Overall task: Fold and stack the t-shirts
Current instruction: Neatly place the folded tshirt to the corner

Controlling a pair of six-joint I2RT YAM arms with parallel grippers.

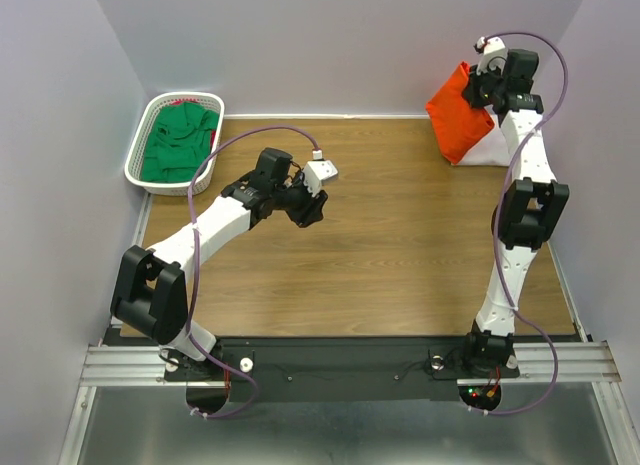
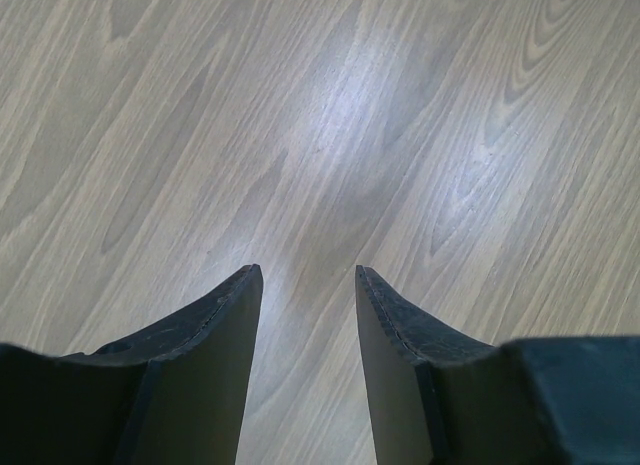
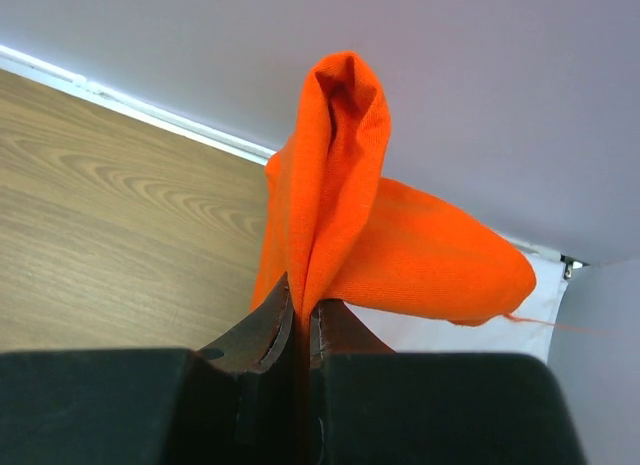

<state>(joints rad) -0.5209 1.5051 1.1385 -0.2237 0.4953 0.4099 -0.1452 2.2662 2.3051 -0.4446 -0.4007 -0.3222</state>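
Note:
The orange-red t-shirt [image 1: 457,115] hangs lifted over the white one. My right gripper will go down next toward the nearby side wall and bring the fold down onto the white t-shirt [image 1: 492,150].
My right gripper [image 3: 303,305] is shut on a fold of the orange-red t-shirt [image 3: 400,245], lifted at the table's far right corner. From above, that orange-red t-shirt [image 1: 457,115] hangs below the right gripper [image 1: 482,85], over a white t-shirt [image 1: 492,150] lying on the table. A dark green t-shirt [image 1: 178,143] sits bunched inside the white mesh basket [image 1: 140,145] at the far left. My left gripper [image 1: 312,213] hovers over the table's middle left; in its wrist view the left gripper [image 2: 308,275] is open with only bare wood between its fingers.
The wooden table [image 1: 400,255] ends at grey walls behind and on both sides. A white strip [image 3: 130,103] runs along the back edge. A bit of red cloth [image 1: 180,106] shows at the basket's far rim.

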